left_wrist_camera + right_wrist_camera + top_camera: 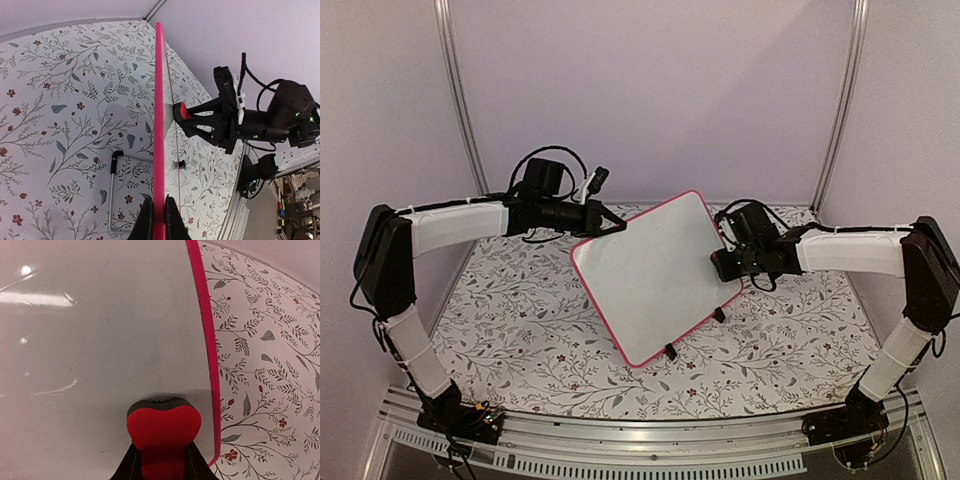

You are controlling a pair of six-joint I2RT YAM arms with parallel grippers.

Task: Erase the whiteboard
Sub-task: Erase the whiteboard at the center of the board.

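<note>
The board (159, 100) shows only faint smudges, so next my right gripper will slide down, off its rim, and down to release the eraser on the tablecloth beside it.
The whiteboard (650, 280), white with a pink-red rim, stands tilted above the middle of the table. My left gripper (611, 228) is shut on its upper left rim; in the left wrist view the board (159, 100) shows edge-on, with the gripper (159, 215) pinching it from both sides. My right gripper (722, 263) is shut on a red eraser (164, 426), whose dark felt face presses the board's surface (100, 340) close to the right rim. The eraser (182, 111) also shows against the board from the left wrist. The white surface looks nearly bare, with only faint smudges.
Two black clip feet (670, 352) (720, 314) hang at the board's lower edge. A thin metal rod with a black end (112, 190) lies on the floral tablecloth (520, 320) behind the board. Walls close in at the back and sides.
</note>
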